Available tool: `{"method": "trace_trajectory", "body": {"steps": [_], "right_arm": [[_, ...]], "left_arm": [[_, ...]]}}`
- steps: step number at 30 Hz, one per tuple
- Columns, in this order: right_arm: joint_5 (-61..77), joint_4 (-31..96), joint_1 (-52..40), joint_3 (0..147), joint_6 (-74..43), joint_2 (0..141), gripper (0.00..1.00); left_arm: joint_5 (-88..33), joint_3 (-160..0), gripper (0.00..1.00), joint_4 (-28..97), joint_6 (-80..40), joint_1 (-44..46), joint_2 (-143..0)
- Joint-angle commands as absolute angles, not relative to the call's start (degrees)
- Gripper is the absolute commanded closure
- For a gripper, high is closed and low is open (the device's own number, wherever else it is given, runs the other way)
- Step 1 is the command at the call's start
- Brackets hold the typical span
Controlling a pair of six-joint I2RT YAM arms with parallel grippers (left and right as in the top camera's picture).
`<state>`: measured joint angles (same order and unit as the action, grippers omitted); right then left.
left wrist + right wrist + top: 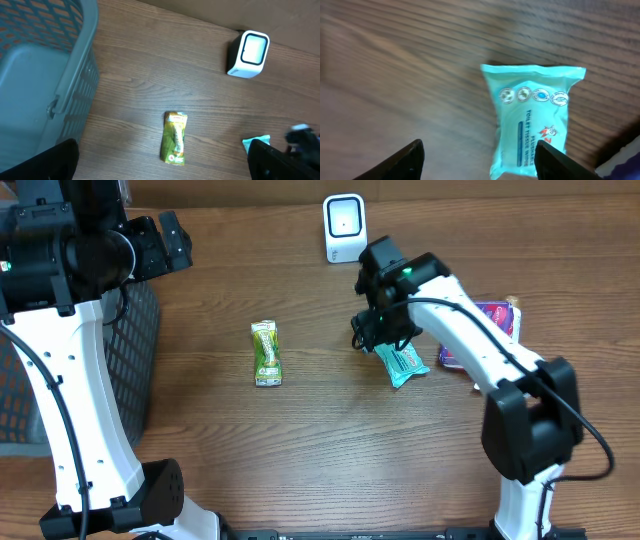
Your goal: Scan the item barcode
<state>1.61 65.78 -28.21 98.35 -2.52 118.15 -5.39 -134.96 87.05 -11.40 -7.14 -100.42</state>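
Note:
The robot's right gripper should next go down onto the end of the teal pack with the round icons and bring it between its fingers, because the pack is off-centre below them.
A teal pack of toilet tissue wipes (pixel 403 362) lies flat on the wooden table, printed face up (pixel 532 117). My right gripper (pixel 378 335) hovers just over its left end. Its jaws are open (pixel 480 162) and the pack's lower edge sits close to the right finger (pixel 560 162), not pinched. The white barcode scanner (pixel 344 227) stands upright at the far middle (pixel 247 54). A green snack packet (pixel 266 352) lies left of centre (pixel 175 137). My left gripper (pixel 172 238) is high at the far left, wide open (pixel 162 170) and empty.
A grey mesh basket (pixel 130 350) fills the left side (pixel 45 75), below the left arm. A purple packet (pixel 492 320) lies to the right of the teal pack, partly under the right arm, and its corner shows in the right wrist view (pixel 625 162).

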Motion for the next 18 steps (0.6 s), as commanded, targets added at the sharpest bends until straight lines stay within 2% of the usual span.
{"method": "trace_trajectory", "body": {"steps": [1,6,12,16,18], "right_arm": [[-8.86,63.33,-31.33,97.67,-2.22,121.25,0.26],[-19.86,60.62,-34.76,97.67,-1.96,123.81,0.26],[-25.54,60.53,-35.31,97.67,-1.93,128.44,0.27],[-26.39,60.23,-35.29,97.67,-1.93,130.54,0.29],[-26.61,59.81,-35.16,97.67,-1.93,130.80,0.34]], "left_arm": [[-5.58,-135.85,0.00,86.78,-10.28,-7.11,-100.62],[-5.56,-135.85,0.00,86.80,-10.28,-7.11,-100.62],[-5.56,-135.85,0.00,86.80,-10.28,-7.11,-100.62],[-5.58,-135.85,0.00,86.80,-10.28,-7.09,-100.62],[-5.56,-135.85,0.00,86.78,-10.28,-7.11,-100.62]]}}
